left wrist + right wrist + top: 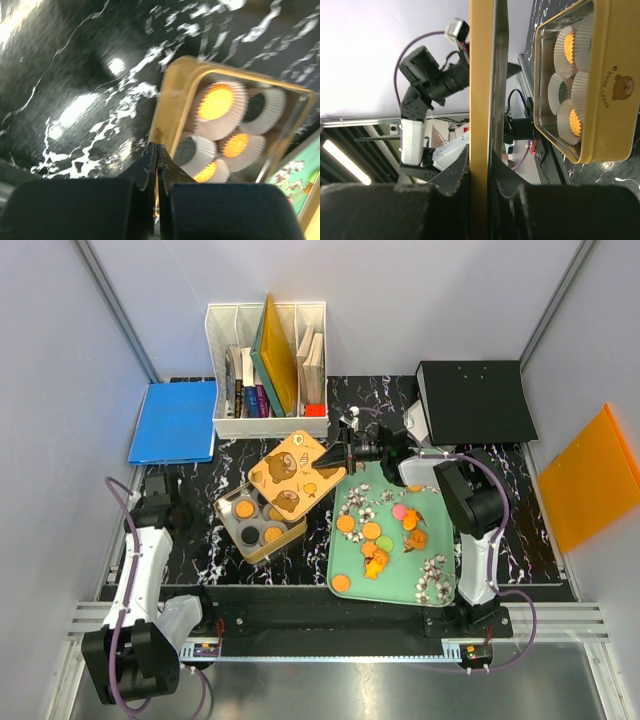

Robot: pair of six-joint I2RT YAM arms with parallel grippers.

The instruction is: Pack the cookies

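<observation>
I will lower the lid with my right gripper to its left in the top view, onto the tin's rim, and release it, because the open gold tin (232,540) (568,82) is below on that side.
Several cookies (370,531), mostly orange with a pink and a green one, lie loose on the mint-green tray (442,592). More cookies (216,101) sit in white paper cups inside the open gold tin (232,540), which also shows in the left wrist view (170,100) and the right wrist view (612,100). The tin's bear-printed lid (297,472) hangs tilted over the tin's far corner. My right gripper (345,452) is shut on the lid's edge (481,75). My left gripper (178,510) is left of the tin, just short of its rim, shut (156,146) with nothing in it.
A white file organizer (266,425) with books stands at the back. A blue folder (173,422) lies at the back left, a black binder (472,400) at the back right, and an orange folder (590,478) beyond the table's right edge.
</observation>
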